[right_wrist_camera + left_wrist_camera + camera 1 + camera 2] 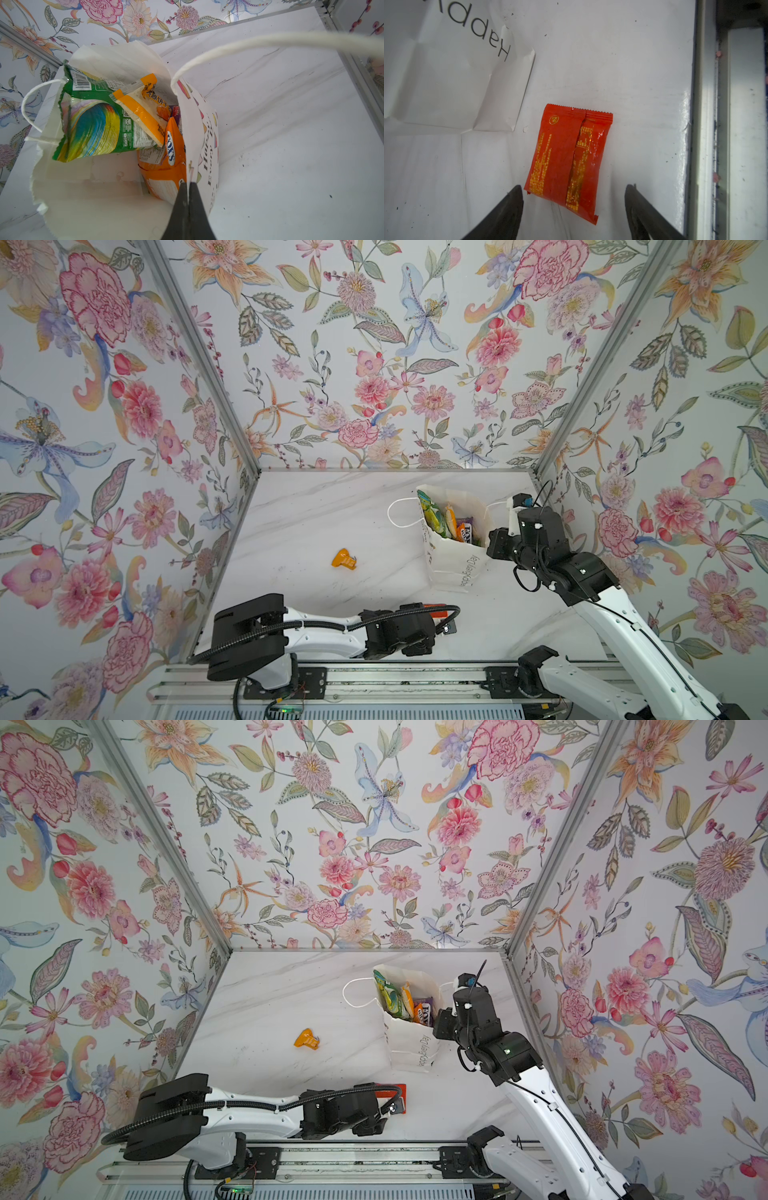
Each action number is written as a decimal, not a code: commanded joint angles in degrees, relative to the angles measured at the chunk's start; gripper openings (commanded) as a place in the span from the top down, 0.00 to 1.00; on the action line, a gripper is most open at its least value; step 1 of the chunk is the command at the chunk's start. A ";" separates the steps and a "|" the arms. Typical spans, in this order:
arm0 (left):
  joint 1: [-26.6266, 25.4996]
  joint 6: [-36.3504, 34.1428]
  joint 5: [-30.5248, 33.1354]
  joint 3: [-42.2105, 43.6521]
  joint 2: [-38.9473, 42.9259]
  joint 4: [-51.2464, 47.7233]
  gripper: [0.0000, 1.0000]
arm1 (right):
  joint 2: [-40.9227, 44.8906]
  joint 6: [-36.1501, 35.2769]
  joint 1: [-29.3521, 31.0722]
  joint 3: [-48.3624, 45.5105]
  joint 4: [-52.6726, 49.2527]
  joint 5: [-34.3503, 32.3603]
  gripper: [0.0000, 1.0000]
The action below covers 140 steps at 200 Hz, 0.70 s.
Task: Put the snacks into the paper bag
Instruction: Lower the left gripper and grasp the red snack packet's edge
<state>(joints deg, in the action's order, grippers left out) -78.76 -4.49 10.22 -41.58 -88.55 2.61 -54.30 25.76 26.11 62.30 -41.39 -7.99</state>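
Note:
I should move my left gripper down and slightly farther over the red-orange sachet's near end [566,198] to close; that end lies flat between its open fingers.
The white paper bag [455,568] [411,1048] stands upright at the right of the table in both top views. Inside it are a green packet [93,124], an orange-and-white packet [143,112] and an orange FOX'S packet [172,145]. My right gripper [188,187] is shut on the bag's right wall [195,128], at its rim. A red-orange sachet [566,158] [440,615] lies flat near the table's front edge. My left gripper [573,187] hovers over it, open, one finger on each side of its near end. An orange sachet [344,559] [306,1039] lies alone at mid-table.
A metal rail [374,680] [708,124] runs along the front edge, close to the red-orange sachet. Floral walls [124,489] close in three sides. The bag's cord handle [270,41] arcs over my right gripper, and its other handle [401,512] hangs off the bag's left side.

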 commanded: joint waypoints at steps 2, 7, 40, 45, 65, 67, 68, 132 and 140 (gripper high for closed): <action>0.30 -2.54 1.82 -1.77 -3.01 -1.13 0.26 | 1.07 -1.06 -0.48 0.17 1.31 -0.80 1.00; 0.44 -2.54 1.91 -1.96 -3.37 -1.09 0.27 | 1.04 -1.02 -0.52 0.10 1.31 -0.76 1.00; 1.71 -2.54 1.58 -3.10 -6.28 -0.87 0.34 | 1.14 -0.84 -0.66 -0.32 1.31 -0.62 1.00; 1.77 -2.54 1.25 -3.22 -6.80 -1.07 0.35 | 1.22 -0.88 -0.70 -0.38 1.30 -0.63 1.00; 2.16 -2.54 1.36 -4.24 -8.86 -2.07 0.44 | 1.41 -0.94 -0.76 -0.38 1.33 -0.54 1.00; 2.31 -2.54 1.31 -4.28 -9.01 -2.08 0.45 | 1.42 -0.96 -0.79 -0.42 1.31 -0.54 1.00; 2.30 -2.54 1.35 -4.33 -9.10 -2.08 0.45 | 1.41 -0.97 -0.75 -0.42 1.31 -0.54 1.00; 3.21 -1.51 0.54 -4.48 -11.16 -3.61 0.70 | 1.63 -0.93 -1.16 -0.57 1.31 -0.32 1.00; 3.17 -1.15 0.61 -4.10 -10.82 -3.48 0.73 | 1.59 -0.93 -1.22 -0.60 1.31 -0.32 1.00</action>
<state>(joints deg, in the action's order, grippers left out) -76.42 -6.55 10.90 -46.13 -98.28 2.61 -53.98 25.76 25.30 62.02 -41.41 -7.79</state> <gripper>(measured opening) 0.300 0.047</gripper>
